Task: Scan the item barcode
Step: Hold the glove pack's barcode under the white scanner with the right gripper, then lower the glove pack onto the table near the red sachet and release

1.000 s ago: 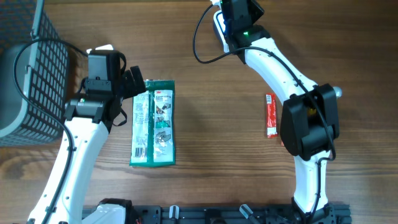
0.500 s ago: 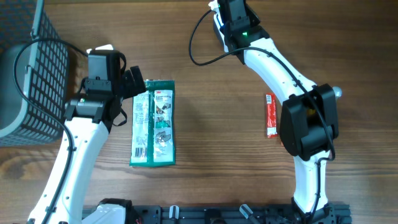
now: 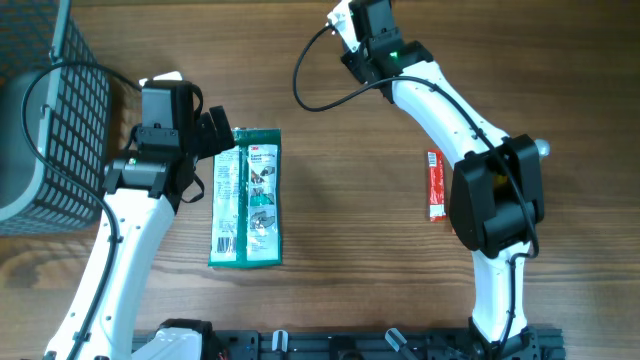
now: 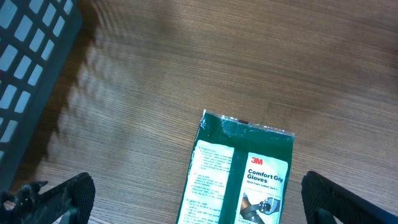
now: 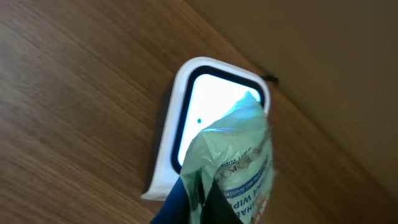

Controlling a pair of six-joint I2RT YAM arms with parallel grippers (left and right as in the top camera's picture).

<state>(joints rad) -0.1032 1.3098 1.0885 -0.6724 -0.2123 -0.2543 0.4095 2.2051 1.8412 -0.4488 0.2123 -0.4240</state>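
My right gripper draws the packet back next, lowers it partly over the red snack bar and lets go of it.
In the right wrist view a pale green wipes packet (image 5: 244,163) with blue print stands up from between my right gripper's jaws, shut on its lower end. Its crumpled top overlaps the lit window of a white scanner (image 5: 179,106) lying on the wood just behind it. No barcode shows on the packet's visible face. Overhead, my right gripper (image 3: 362,28) is at the table's far edge. My left gripper (image 3: 216,133) hangs wide open over the top end of a green 3M gloves pack (image 4: 244,177), with its fingers (image 4: 63,196) on either side and not touching it.
A grey-green plastic basket (image 3: 48,120) stands at the far left, close to my left arm. A red snack bar (image 3: 436,185) lies right of centre, beside my right arm's elbow joint. A black cable loops from my right wrist.
My right wrist has shifted a little to the left along the far edge with the packet. The left arm and the gloves pack have not moved.
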